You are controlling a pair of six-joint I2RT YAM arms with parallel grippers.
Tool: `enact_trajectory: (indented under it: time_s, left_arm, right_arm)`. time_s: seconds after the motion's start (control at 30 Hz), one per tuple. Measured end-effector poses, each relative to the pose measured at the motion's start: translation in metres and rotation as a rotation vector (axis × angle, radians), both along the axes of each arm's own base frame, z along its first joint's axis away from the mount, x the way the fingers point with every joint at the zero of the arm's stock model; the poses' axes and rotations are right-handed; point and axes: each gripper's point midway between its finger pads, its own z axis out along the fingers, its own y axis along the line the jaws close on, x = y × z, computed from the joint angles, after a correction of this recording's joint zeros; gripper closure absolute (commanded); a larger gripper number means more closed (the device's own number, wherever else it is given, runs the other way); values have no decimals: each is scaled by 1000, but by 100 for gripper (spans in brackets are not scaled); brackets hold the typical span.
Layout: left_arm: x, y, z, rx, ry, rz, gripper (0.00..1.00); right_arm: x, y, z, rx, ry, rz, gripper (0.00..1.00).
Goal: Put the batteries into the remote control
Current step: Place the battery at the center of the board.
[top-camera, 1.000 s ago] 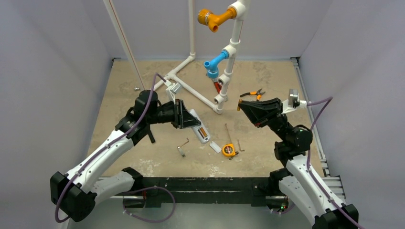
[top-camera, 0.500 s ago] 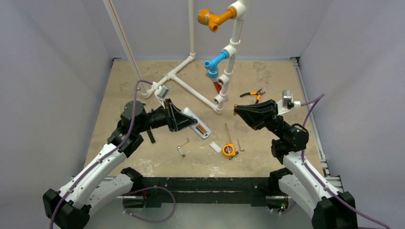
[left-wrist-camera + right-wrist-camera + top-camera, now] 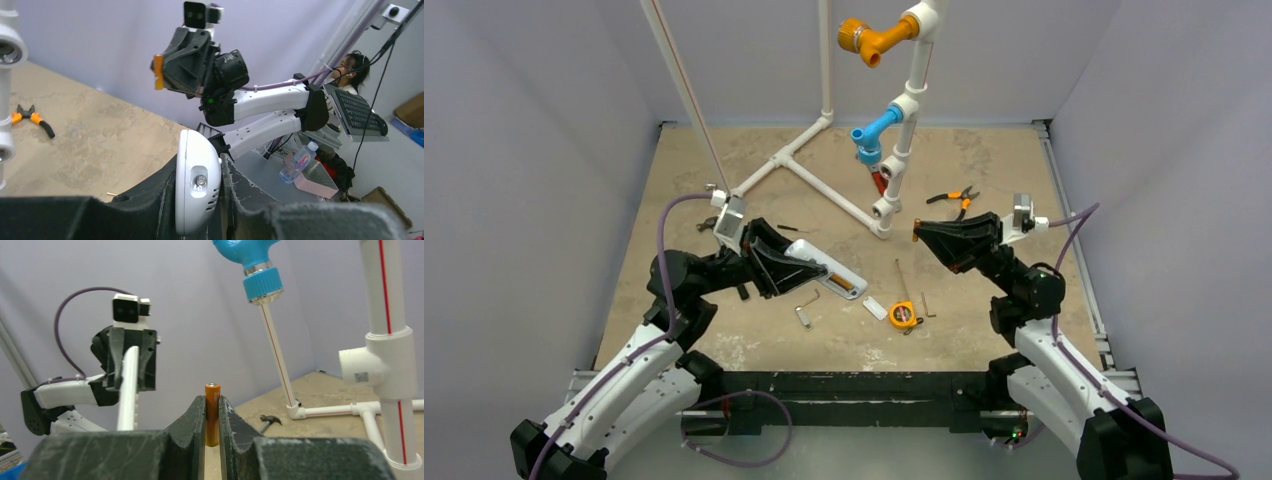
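Note:
My right gripper should tilt downward next and go down to the table between the pliers and the tape measure, because the battery stands upright, unlike the one in the remote (image 3: 198, 187).
My left gripper (image 3: 786, 262) is shut on the white remote control (image 3: 824, 270) and holds it off the table, its free end pointing right. An orange-copper battery (image 3: 847, 283) shows in its open back. In the left wrist view the remote (image 3: 198, 187) sits end-on between my fingers. My right gripper (image 3: 919, 232) is shut on a second battery (image 3: 212, 412), which stands upright between the fingertips. It faces the remote from the right with a gap between. From the right wrist the remote (image 3: 128, 390) is edge-on.
A white PVC pipe frame (image 3: 829, 195) stands at the back centre. Orange-handled pliers (image 3: 954, 198) lie back right. A yellow tape measure (image 3: 904, 315), a small white plate (image 3: 875, 308) and hex keys (image 3: 807, 305) lie below the remote. A hammer (image 3: 267, 421) lies on the table.
My left arm has drawn back to the left and down, carrying the remote with it. My right gripper has shifted slightly left with its battery.

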Motion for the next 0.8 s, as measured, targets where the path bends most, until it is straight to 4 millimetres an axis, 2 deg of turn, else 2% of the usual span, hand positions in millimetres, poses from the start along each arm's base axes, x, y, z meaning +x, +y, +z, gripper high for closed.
enact_trajectory:
  time_s: [0.17,0.43,0.57,0.7,0.8]
  left_arm:
    - [-13,1,12,-30,-66,-52,100]
    - [-16,0,14,-35,-91,-75,100]
    - [-14,-1,13,-32,-84,-81,100]
    - [-12,-4,9,-24,-73,-88,98]
    - [-10,-5,8,-20,-65,-87,98]
  right_arm:
    - [18,1,-17,-35,67,-42,100]
    - [39,4,-46,-93,169,-83,100]
    - [68,2,-86,-179,324,-190,100]
    - [108,-12,-151,-337,597,-442,100]
    - [125,-22,-195,-502,768,-589,100]
